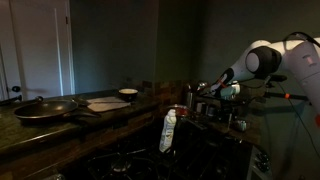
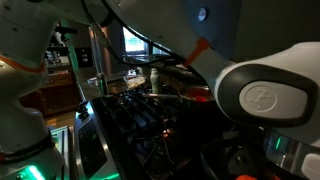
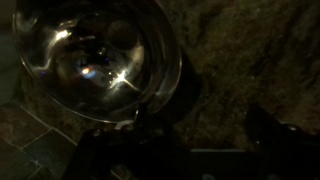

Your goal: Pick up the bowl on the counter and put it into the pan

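Note:
My gripper turns and shifts toward the small shiny steel bowl next, bringing the fingers astride the bowl's rim [image 3: 166,98] before it closes.
In the wrist view the small shiny steel bowl [image 3: 95,55] fills the upper left and stands on the speckled counter. My gripper [image 3: 195,140] is open just above it. One dark finger is at the bowl's near rim and the other stands well off to the right over bare counter. In an exterior view the gripper [image 1: 198,97] hangs low over the counter at the right, and I cannot make out the bowl there. The dark pan [image 1: 45,108] with its long handle sits far left on the counter.
A pale cutting board [image 1: 105,103] and a dark shallow bowl [image 1: 128,94] with a pale inside lie between pan and gripper. A white bottle [image 1: 168,130] stands by the stove, also in an exterior view [image 2: 155,80]. Stove grates [image 2: 150,120] fill the foreground. The scene is very dark.

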